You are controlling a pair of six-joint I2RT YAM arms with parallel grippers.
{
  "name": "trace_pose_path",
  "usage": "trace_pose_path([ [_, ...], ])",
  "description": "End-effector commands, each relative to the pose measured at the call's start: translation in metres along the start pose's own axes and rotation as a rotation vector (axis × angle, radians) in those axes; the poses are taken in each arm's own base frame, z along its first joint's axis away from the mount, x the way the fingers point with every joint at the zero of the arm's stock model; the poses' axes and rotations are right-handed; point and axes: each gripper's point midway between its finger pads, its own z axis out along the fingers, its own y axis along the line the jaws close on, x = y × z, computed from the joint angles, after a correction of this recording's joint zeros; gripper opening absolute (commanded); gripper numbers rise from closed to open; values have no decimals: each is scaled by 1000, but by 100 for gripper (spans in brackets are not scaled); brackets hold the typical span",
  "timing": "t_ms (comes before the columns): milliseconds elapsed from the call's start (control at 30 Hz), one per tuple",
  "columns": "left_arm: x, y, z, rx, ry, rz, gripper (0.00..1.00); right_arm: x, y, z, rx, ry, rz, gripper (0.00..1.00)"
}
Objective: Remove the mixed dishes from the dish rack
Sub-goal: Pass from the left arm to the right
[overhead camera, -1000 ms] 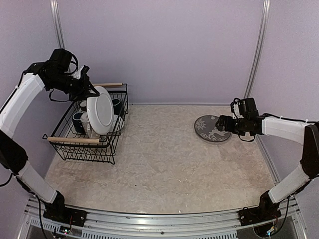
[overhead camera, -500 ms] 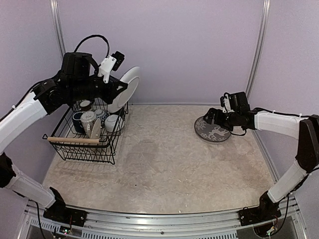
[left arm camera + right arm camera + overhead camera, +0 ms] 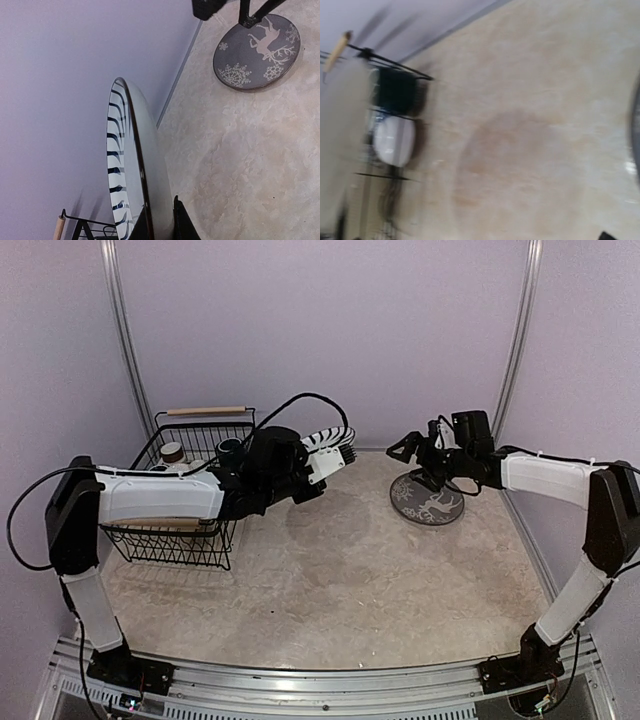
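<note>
I should next bring the open fingers of my right gripper across to close around the striped plate's free rim (image 3: 352, 432), because that rim lies to my right gripper's left in the top view.
My left gripper (image 3: 322, 454) is shut on the rim of the black-and-white striped plate (image 3: 331, 436) and holds it on edge above the middle of the table, right of the dish rack (image 3: 172, 538). In the left wrist view the plate (image 3: 118, 165) stands between my two fingers (image 3: 183, 226). The black wire rack holds a small brown-white cup (image 3: 172, 452), a dark mug (image 3: 230, 447) and a white mug (image 3: 394, 141). My right gripper (image 3: 405, 447) is open and empty, hovering left of and above a grey plate.
The grey plate with a white reindeer and snowflakes (image 3: 428, 499) lies flat at the right back of the table and also shows in the left wrist view (image 3: 257, 52). The rack's wooden handles (image 3: 205, 411) run along its ends. The back wall is close behind.
My left arm has lifted the striped plate out of the rack and swung it right, over the table's middle. My right gripper has risen off the grey plate and moved left.
</note>
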Motion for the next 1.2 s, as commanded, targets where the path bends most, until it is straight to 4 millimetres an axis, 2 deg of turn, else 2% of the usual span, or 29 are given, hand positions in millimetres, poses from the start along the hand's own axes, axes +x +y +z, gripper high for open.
trace_pose_path([
  [0, -47, 44, -2, -216, -180, 64, 0, -6, 34, 10, -148, 36, 77, 100],
  [200, -38, 10, 19, -172, -158, 147, 0, -9, 46, 28, -204, 49, 163, 98],
  [500, -34, -14, 29, -146, -135, 213, 0, 8, 60, 73, -234, 140, 181, 86],
  [533, -33, -15, 29, -148, -131, 218, 0, 10, 59, 76, -230, 151, 185, 79],
  [700, -31, -16, 30, -164, -113, 232, 0, 19, 58, 84, -239, 186, 225, 59],
  [800, -28, -16, 33, -175, -97, 226, 0, 21, 57, 85, -233, 187, 244, 39],
  [933, -27, -16, 31, -169, -87, 208, 17, 21, 60, 84, -264, 185, 278, 22],
  [1067, -28, -14, 25, -166, -83, 175, 47, 13, 66, 82, -293, 160, 300, 6],
  [1167, -30, -9, 18, -173, -84, 156, 68, 8, 65, 81, -296, 136, 322, 0],
])
